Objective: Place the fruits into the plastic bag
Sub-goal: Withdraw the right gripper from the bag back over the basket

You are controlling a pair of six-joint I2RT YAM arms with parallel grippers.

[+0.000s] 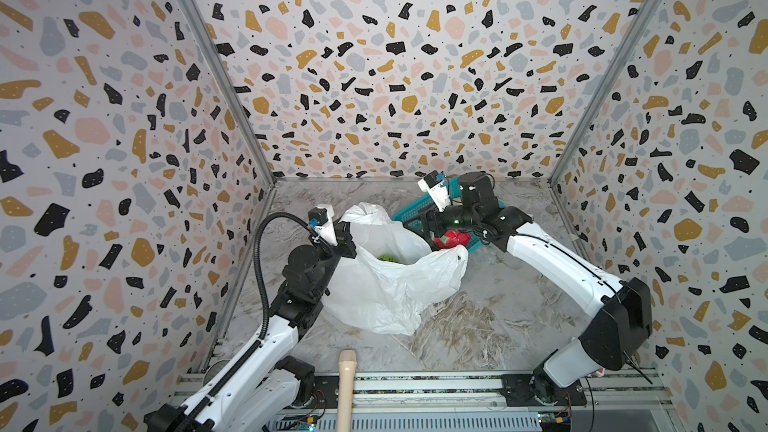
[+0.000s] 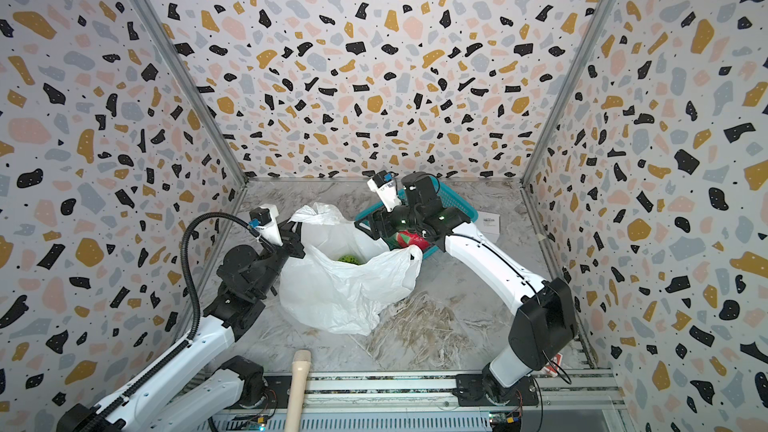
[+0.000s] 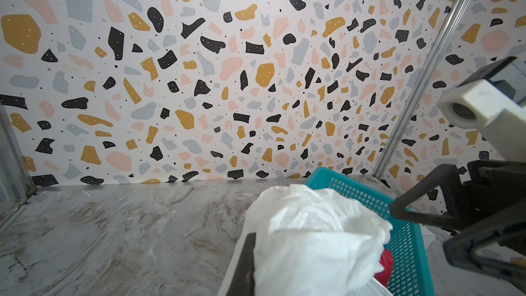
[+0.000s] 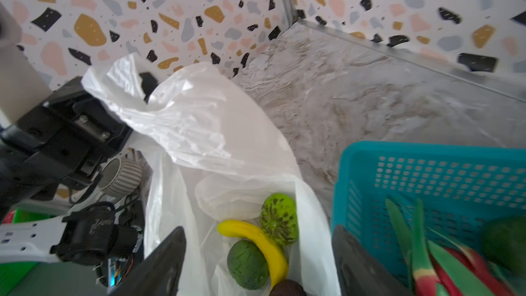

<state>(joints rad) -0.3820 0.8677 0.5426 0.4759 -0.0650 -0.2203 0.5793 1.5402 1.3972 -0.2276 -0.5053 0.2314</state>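
Observation:
My right gripper needs to move outward from the bag's opening next and go down into the far end of the teal basket (image 2: 449, 196) to close, because there are still fruits in it.
The white plastic bag (image 1: 395, 284) (image 2: 345, 288) lies open in the middle of the table. My left gripper (image 1: 347, 231) is shut on its left rim and holds the mouth up; one finger (image 3: 247, 260) shows against the plastic (image 3: 313, 237). Inside lie a yellow banana (image 4: 262, 243), a bumpy green fruit (image 4: 280, 219) (image 1: 386, 258), a dark green round one (image 4: 247, 264) and a dark avocado-like one (image 4: 287, 289). My right gripper (image 4: 259, 230) (image 1: 432, 222) hangs open and empty over the bag's mouth, beside the basket. A red dragon fruit (image 4: 444, 269) (image 1: 455, 238) lies in the basket.
The teal perforated basket (image 1: 409, 211) (image 2: 457, 201) (image 4: 427, 166) stands right behind the bag and also holds a dark green fruit (image 4: 503, 237). A beige wooden handle (image 1: 347, 384) sticks in at the front edge. A paper label (image 2: 488, 222) lies at the back right.

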